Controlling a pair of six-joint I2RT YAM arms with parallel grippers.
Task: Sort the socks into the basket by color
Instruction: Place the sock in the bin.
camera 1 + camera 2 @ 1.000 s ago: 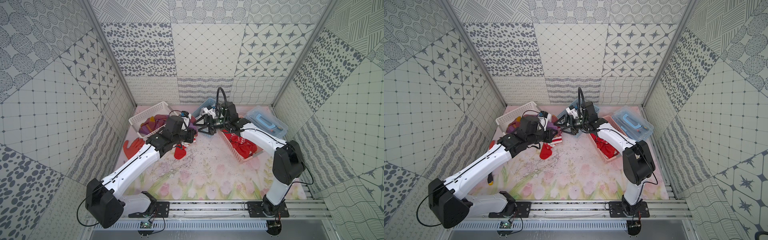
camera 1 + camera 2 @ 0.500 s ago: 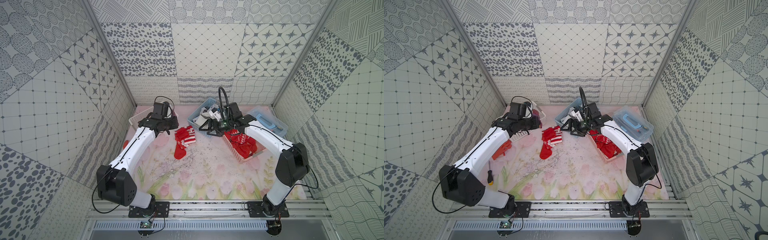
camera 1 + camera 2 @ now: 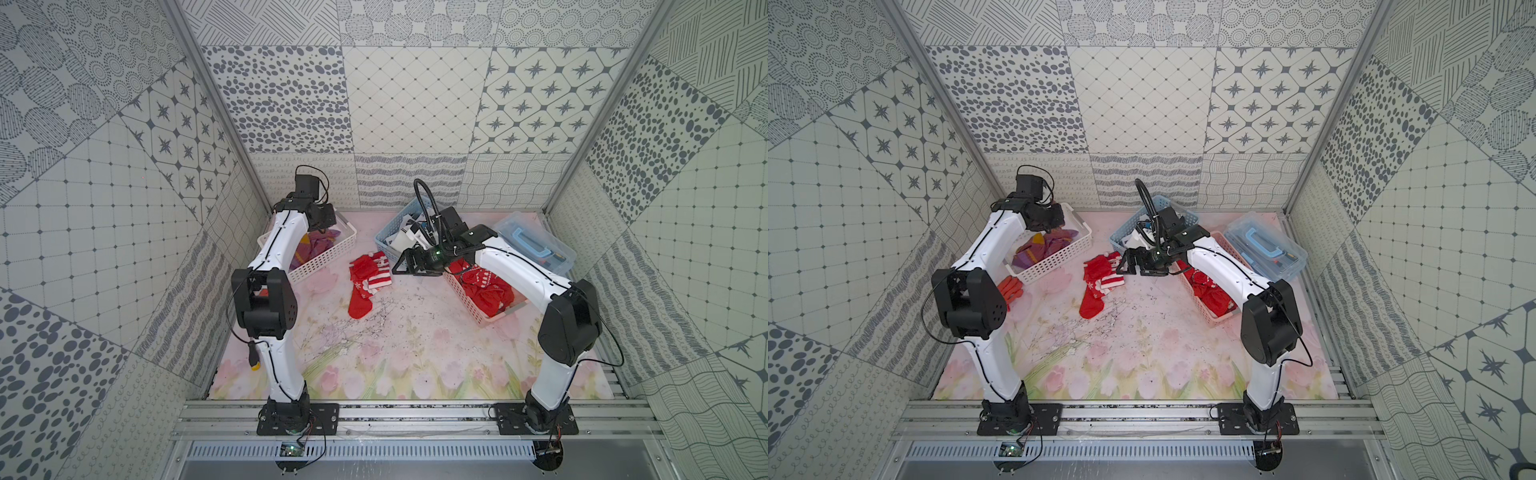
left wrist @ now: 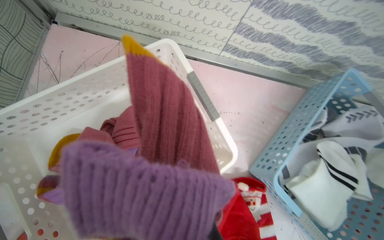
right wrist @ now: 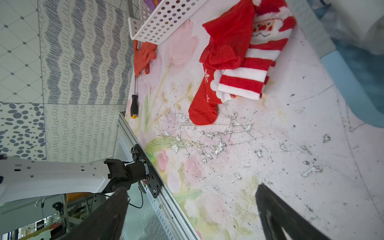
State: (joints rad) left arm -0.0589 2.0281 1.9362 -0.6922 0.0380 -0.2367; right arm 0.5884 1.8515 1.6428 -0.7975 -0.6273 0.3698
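My left gripper will move down into the white basket and let go of the purple-mauve sock on top of the purple socks there, because they are the same color.
My left gripper hangs over the white basket at the back left, shut on a purple-mauve sock with a mustard toe. That sock hides the jaws in the left wrist view. More purple socks lie in this basket. A pile of red socks, some white-striped, lies on the mat in the middle. My right gripper hovers open just right of the pile with nothing between its fingers. White socks fill the blue basket. Red socks fill the pink basket.
A clear lidded box with a blue handle stands at the back right. An orange glove lies in front of the white basket, and a screwdriver lies by the left wall. The floral mat is scratched near the middle.
My left arm swung from the red sock pile to the back left, carrying the purple sock over the white basket. The right gripper drifted slightly forward, still open.
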